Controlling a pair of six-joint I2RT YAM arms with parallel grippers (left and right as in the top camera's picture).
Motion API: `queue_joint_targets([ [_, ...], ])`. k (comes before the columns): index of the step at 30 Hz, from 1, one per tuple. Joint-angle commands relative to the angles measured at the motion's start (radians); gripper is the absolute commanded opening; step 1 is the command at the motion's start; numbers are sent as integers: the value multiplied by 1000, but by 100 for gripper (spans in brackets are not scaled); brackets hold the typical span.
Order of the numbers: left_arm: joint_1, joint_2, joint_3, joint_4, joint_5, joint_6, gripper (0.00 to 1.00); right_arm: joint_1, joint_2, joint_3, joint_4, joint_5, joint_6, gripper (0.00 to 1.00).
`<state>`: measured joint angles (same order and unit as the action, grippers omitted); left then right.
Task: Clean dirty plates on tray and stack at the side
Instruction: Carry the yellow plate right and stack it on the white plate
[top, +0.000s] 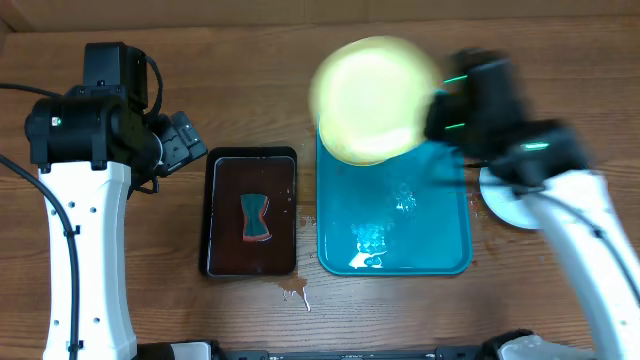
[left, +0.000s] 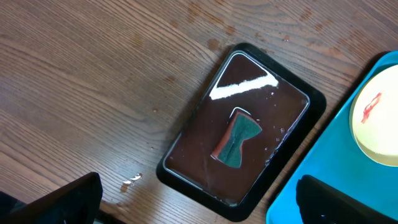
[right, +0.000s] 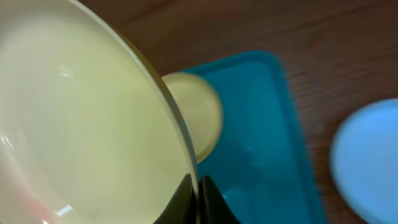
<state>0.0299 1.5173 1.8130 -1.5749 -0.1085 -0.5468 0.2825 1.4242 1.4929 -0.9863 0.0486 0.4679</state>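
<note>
My right gripper holds the yellow-green plate. It should carry the plate past the tray, then lower it onto the white plate (top: 513, 198) (right: 380, 162) and let go.
My right gripper (top: 437, 113) is shut on the rim of a pale yellow-green plate (top: 375, 98) and holds it tilted above the far end of the turquoise tray (top: 440, 255). In the right wrist view the fingers (right: 198, 194) pinch that plate's (right: 81, 130) edge. A second yellow-green plate (right: 198, 112) lies on the tray (right: 261, 137) below. In the left wrist view this plate (left: 379, 124) shows a red smear. The white plate with a light-blue rim (top: 503, 205) lies on the table right of the tray, and also shows in the right wrist view (right: 367, 162). My left gripper (top: 188, 143) is open and empty, left of the tray.
A black tray (top: 215, 215) with a green-and-red sponge (top: 256, 217) stands left of the turquoise tray; it also shows in the left wrist view (left: 186, 168). Water drops (top: 296, 293) lie on the wood in front of it. Water pools on the turquoise tray floor.
</note>
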Motion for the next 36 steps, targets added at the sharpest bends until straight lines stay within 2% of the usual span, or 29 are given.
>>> queue_joint_targets([
  [1, 3, -1, 15, 2, -6, 12, 100, -220, 11, 0, -74, -77, 31, 4],
  [6, 3, -1, 15, 2, -6, 12, 100, -515, 106, -2, -205, -77, 30, 4],
  [11, 3, -1, 15, 2, -6, 12, 100, -678, 232, -2, -261, -77, 29, 4],
  [17, 3, -1, 15, 2, -6, 12, 100, -758, 356, -31, -283, -76, 2, 4],
  [27, 3, -1, 15, 2, -6, 12, 100, -804, 363, -151, -233, -62, 0, 4],
  [29, 3, -1, 15, 2, -6, 12, 100, -802, 362, -151, -230, -77, -5, 14],
  [30, 3, -1, 15, 2, -6, 12, 100, -800, 357, -150, -227, -102, -24, 27],
  [31, 3, -1, 15, 2, -6, 12, 100, -799, 350, -149, -223, -128, -47, 33],
  [34, 3, -1, 15, 2, -6, 12, 100, -785, 297, -147, -205, -201, -76, 44],
  [36, 3, -1, 15, 2, -6, 12, 100, -764, 244, -133, -201, -231, -85, 47],
])
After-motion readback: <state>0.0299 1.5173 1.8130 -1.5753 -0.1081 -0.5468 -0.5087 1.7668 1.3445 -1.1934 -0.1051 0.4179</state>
